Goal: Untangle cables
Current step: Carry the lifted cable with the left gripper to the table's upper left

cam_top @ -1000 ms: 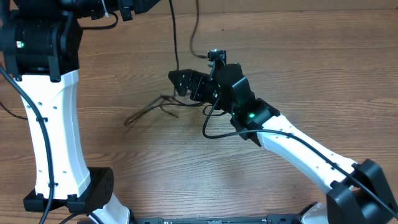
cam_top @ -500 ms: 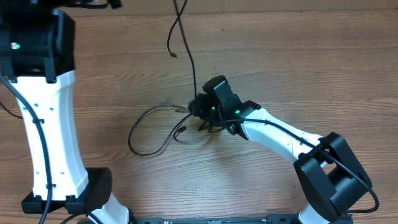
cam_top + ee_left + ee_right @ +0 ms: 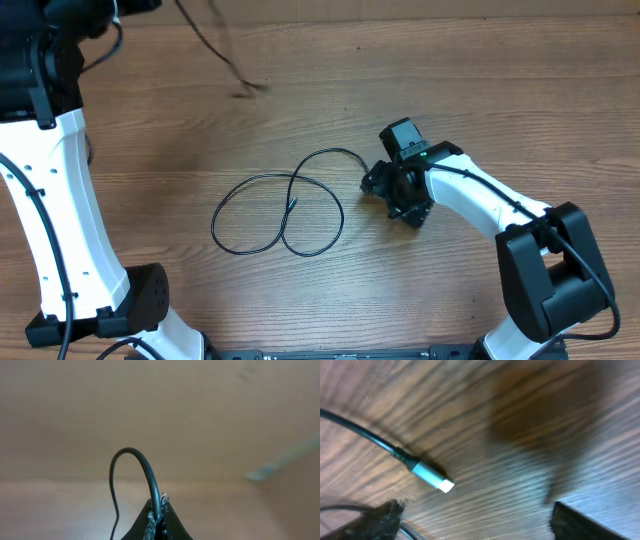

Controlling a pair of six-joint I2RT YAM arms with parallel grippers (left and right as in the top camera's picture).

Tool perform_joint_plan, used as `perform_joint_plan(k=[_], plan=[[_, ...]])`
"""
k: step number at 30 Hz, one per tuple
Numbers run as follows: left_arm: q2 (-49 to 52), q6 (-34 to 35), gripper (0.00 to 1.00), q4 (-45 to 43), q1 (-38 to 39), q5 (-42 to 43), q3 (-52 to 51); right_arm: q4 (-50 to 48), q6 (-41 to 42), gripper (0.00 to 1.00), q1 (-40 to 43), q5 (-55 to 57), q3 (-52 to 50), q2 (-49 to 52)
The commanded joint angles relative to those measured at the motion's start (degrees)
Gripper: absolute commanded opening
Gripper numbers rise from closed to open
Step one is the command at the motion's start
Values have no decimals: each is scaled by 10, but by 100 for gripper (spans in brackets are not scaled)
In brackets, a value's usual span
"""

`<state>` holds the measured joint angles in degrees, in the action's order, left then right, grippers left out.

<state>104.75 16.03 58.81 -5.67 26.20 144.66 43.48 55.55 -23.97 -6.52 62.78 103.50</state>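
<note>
My left gripper is holding the second black cable, which hangs clear of the looped one. It will move outward and down toward the table's far edge to let go of the second black cable.
One black cable [image 3: 285, 212] lies flat on the table in two overlapping loops. Its end curves toward my right gripper [image 3: 378, 186], which stands open just to the right of it with nothing between the fingers. In the right wrist view that cable's silver plug [image 3: 433, 476] rests on the wood ahead of my open right gripper [image 3: 475, 525]. My left gripper [image 3: 160, 512] is shut on a second black cable [image 3: 134, 457] that arches up out of the jaws. Overhead, this cable [image 3: 222, 58] is a blurred strand hanging from the top left.
The left arm's white link [image 3: 55, 200] and base [image 3: 140, 300] fill the left side. The right arm [image 3: 490, 205] reaches in from its base [image 3: 550, 280] at the lower right. Bare wooden table [image 3: 480, 90] surrounds the loops.
My right gripper closed partway, then opened, released the cable and drew back to the right. The left arm pulled the second cable up and left, away from the first, which now lies in loose loops.
</note>
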Motion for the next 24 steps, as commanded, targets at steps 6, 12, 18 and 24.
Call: perform_joint_plan(k=[6, 12, 18, 24], plan=[[76, -84, 4, -172, -4, -151, 5, 4, -3, 100, -1, 5, 5, -6], [182, -94, 4, -257, -11, -203, 5, 3, -2, 100, -1, 5, 6, -6], [299, -87, 7, -237, -26, -202, 5, 3, -2, 100, -1, 5, 5, -6], [393, -28, 4, -166, -41, -247, 5, 3, -2, 100, -1, 5, 6, -6]])
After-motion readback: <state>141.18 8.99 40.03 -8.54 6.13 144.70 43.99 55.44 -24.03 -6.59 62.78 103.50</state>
